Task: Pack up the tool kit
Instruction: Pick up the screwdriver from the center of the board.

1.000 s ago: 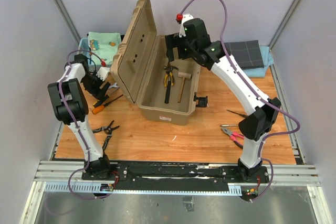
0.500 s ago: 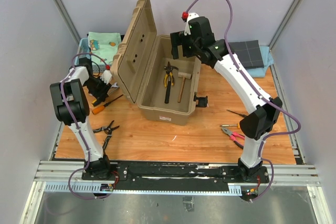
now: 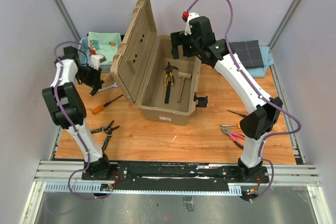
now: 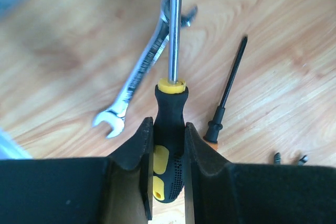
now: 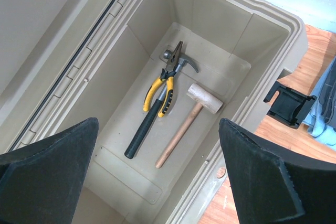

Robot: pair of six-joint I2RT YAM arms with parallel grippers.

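Observation:
My right gripper will next rise and turn toward the lid, onto the butt end of the screwdriver's handle, as the lid is between my left gripper and the box.
The tan toolbox (image 3: 167,109) stands open mid-table with its lid (image 3: 134,51) raised to the left. Inside lie yellow-handled pliers (image 5: 160,90), a black-handled claw hammer (image 5: 149,127) and a wooden mallet (image 5: 191,114). My left gripper (image 4: 168,135) is shut on the black-and-yellow handle of a screwdriver (image 4: 169,108), held above the table left of the box, with the shaft pointing away from the wrist. In the top view that gripper (image 3: 94,77) hangs near the lid. My right gripper (image 5: 157,124) hovers open and holding nothing over the box's far end (image 3: 179,45).
A silver wrench (image 4: 139,72) and an orange-handled screwdriver (image 4: 226,98) lie below the left gripper. Black pliers (image 3: 105,128) lie front left, red-handled pliers (image 3: 233,135) front right. A blue basket of cloth (image 3: 102,43) sits back left, a dark grey cloth (image 3: 247,53) back right.
My left gripper has closed on the screwdriver and lifted it off the table, up and toward the back left. My right gripper shifted slightly sideways over the box, still open.

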